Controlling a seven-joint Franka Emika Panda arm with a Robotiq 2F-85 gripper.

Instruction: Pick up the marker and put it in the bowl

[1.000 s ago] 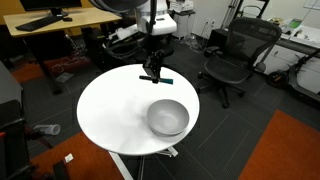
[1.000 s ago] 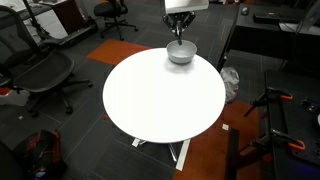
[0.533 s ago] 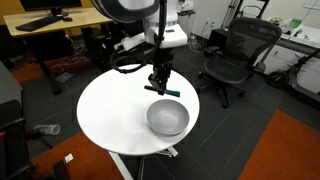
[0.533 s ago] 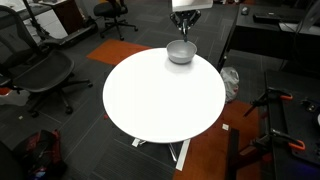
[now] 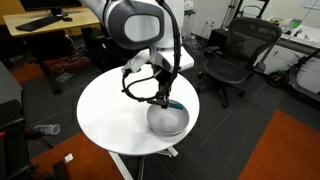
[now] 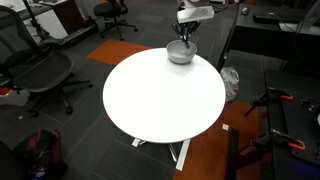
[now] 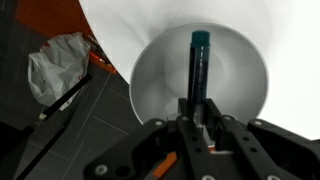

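Observation:
Next, my gripper will lower a little over the bowl's open inside (image 5: pixel 168 119), then release the marker there.
The grey bowl (image 5: pixel 168 118) stands near the edge of the round white table (image 5: pixel 110 115); it also shows in the exterior view (image 6: pixel 180 52) and fills the wrist view (image 7: pixel 200 75). My gripper (image 5: pixel 163 100) hangs just over the bowl's rim, also seen from the far side (image 6: pixel 184 37). It is shut on the marker (image 7: pixel 197 68), a dark stick with a teal end that points out over the bowl's inside. In the exterior view the teal tip (image 5: pixel 175 105) shows beside the fingers, above the bowl.
Black office chairs (image 5: pixel 235 55) (image 6: pixel 40 75) stand around the table. A wooden desk (image 5: pixel 60 22) is behind it. A crumpled plastic bag (image 7: pixel 62 68) lies on the floor beside the table. Orange carpet (image 5: pixel 285 150) borders the dark floor.
My gripper has carried the marker from the table's far part across to above the bowl and has come lower over it.

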